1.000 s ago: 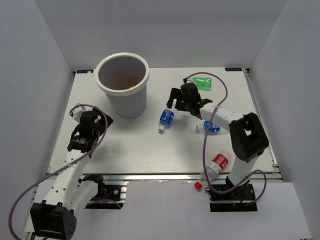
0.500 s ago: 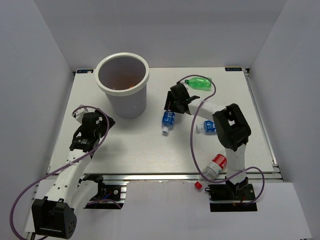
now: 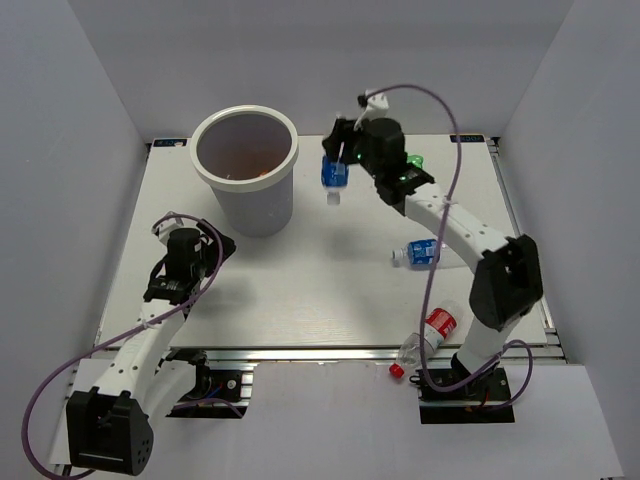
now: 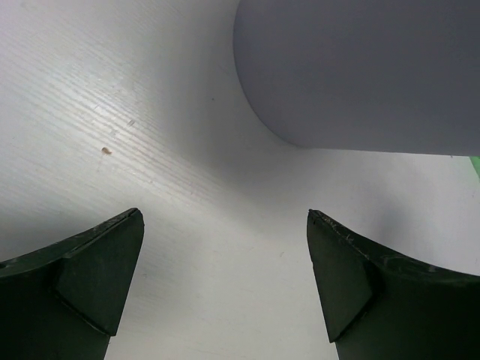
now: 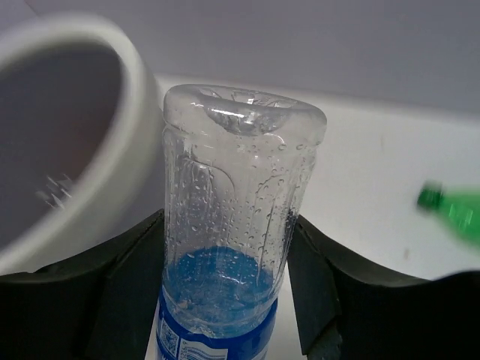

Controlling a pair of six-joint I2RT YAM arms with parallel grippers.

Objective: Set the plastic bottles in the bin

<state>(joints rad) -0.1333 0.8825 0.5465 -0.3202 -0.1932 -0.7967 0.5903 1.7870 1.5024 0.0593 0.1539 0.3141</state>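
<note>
I need to lift the clear bottle in my right gripper next, from outside the bin's white rim. Then I need to swing it over the bin's opening (image 3: 244, 148) (image 5: 49, 144).
My right gripper (image 3: 338, 163) is shut on a clear bottle with a blue label (image 3: 333, 176) and holds it in the air, just right of the bin (image 3: 212, 175). The right wrist view shows the bottle (image 5: 241, 187) base-up between the fingers, with the bin's white rim (image 5: 136, 127) close on the left. A second blue-label bottle (image 3: 421, 253) lies on the table at mid right. A red-label bottle (image 3: 436, 327) lies at the front edge. A green bottle (image 3: 414, 162) (image 5: 453, 209) lies at the back, partly hidden by the arm. My left gripper (image 3: 203, 243) (image 4: 225, 289) stands open and holds nothing, below the bin's wall (image 4: 360, 75).
An orange tint (image 3: 262, 172) shows deep inside the bin. The red-label bottle's neck and red cap (image 3: 397, 371) overhang the table's front edge. White enclosure walls stand on three sides. A purple cable arcs above the right arm.
The right gripper closed on the blue-label bottle lying mid-table and lifted it up and back, to beside the bin. The left arm barely shifted.
</note>
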